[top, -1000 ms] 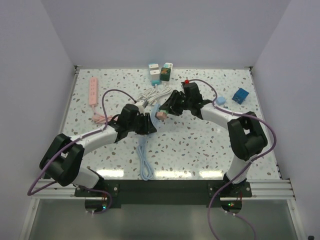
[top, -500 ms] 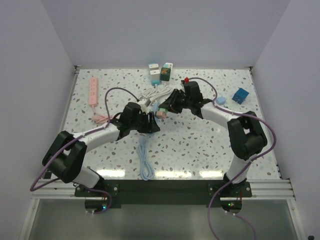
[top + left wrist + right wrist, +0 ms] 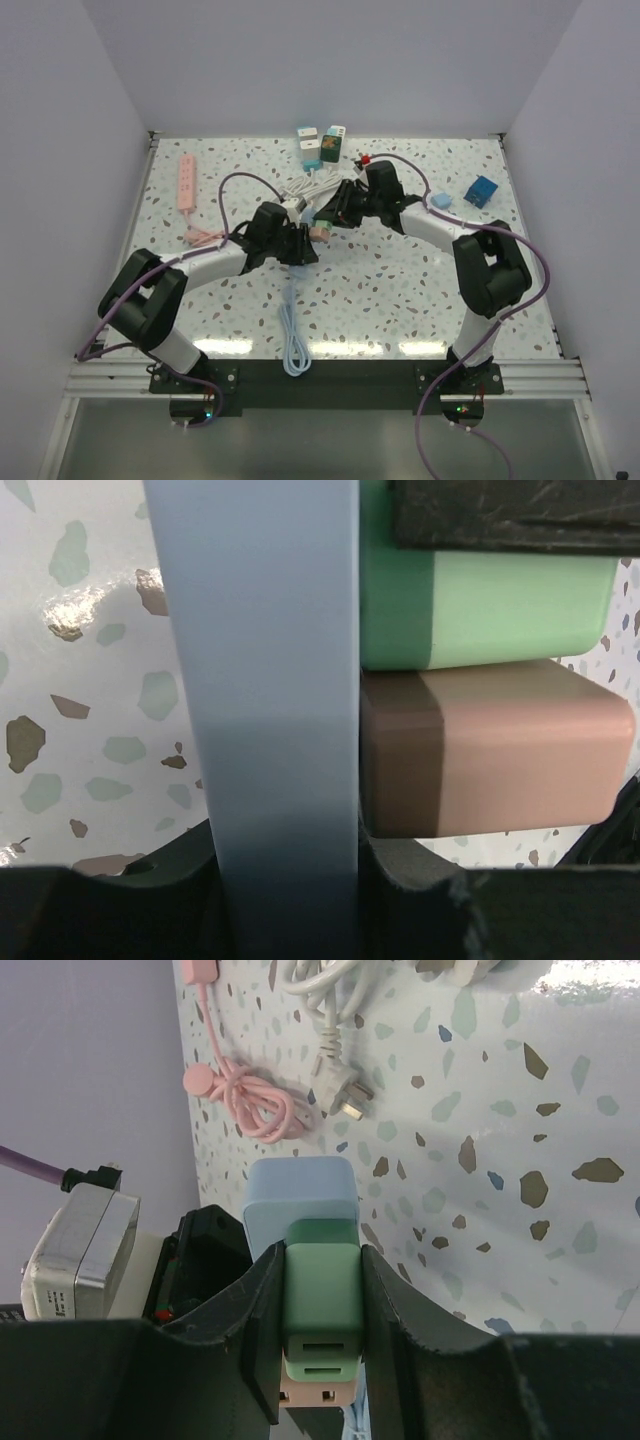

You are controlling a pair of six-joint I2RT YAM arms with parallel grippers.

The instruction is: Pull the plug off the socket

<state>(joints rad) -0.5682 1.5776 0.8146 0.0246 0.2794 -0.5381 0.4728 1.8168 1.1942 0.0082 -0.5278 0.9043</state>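
Observation:
I will pull the plug off the clamped socket and lower it next to the light blue block, because that block is to the right of my right gripper in the top view.
A light blue socket block [image 3: 270, 680] stands between my left gripper's [image 3: 285, 870] fingers, which are shut on it. A green plug [image 3: 480, 610] and a pink plug [image 3: 490, 750] sit side by side in the socket's face. My right gripper [image 3: 320, 1270] is shut on the green plug [image 3: 322, 1295]. The blue socket [image 3: 300, 1190] lies beyond it and the pink plug [image 3: 318, 1396] under it. In the top view the two grippers meet mid-table, left [image 3: 298, 243] and right [image 3: 335, 212], with the pink plug [image 3: 322, 231] between them.
The socket's blue cable [image 3: 292, 330] runs toward the near edge. A pink power strip [image 3: 186, 183] and its coiled pink cable [image 3: 200, 237] lie at the left. A white cable with a plug [image 3: 305, 187] and two adapters [image 3: 320, 145] are at the back. A blue block [image 3: 481, 190] is at the right.
My left gripper has moved right and a little farther back, close against the right gripper. The blue cable has straightened and shifted toward the near edge. The right gripper has barely moved.

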